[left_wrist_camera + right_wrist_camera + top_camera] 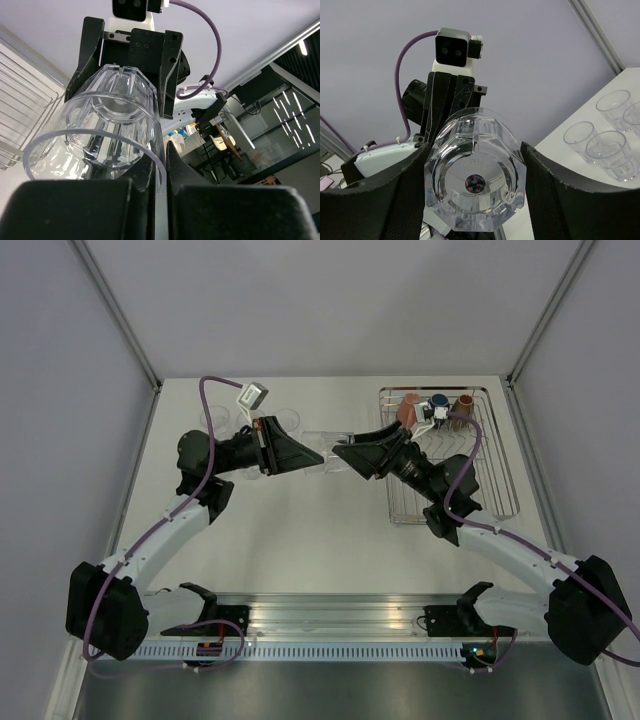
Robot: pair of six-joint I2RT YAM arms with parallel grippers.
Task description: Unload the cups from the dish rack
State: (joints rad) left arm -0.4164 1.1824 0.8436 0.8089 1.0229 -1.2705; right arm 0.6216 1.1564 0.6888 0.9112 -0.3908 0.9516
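My left gripper tilts fingers-down next, lowers the tumbler onto the bare tabletop beside the standing tumblers and releases it, since that spot lies below my gripper.
A clear glass tumbler (323, 445) hangs on its side in mid-air between my two grippers, over the middle of the table. My left gripper (315, 456) is shut on its rim wall, as the left wrist view (162, 155) shows with the tumbler (107, 125). My right gripper (340, 449) clasps its thick base from both sides; in the right wrist view (475, 150) both fingers touch the tumbler (476, 175). The dish rack (500, 485) stands at the right. A salmon mug (406, 409), a dark blue mug (438, 400) and a brown mug (465, 402) sit at its far end.
Several clear tumblers (290, 421) stand upright on the table at the back left, behind the left arm; four of them (607, 150) show in the right wrist view. Grey walls close in the table on three sides. The rack's wires (20, 100) show at the left of the left wrist view.
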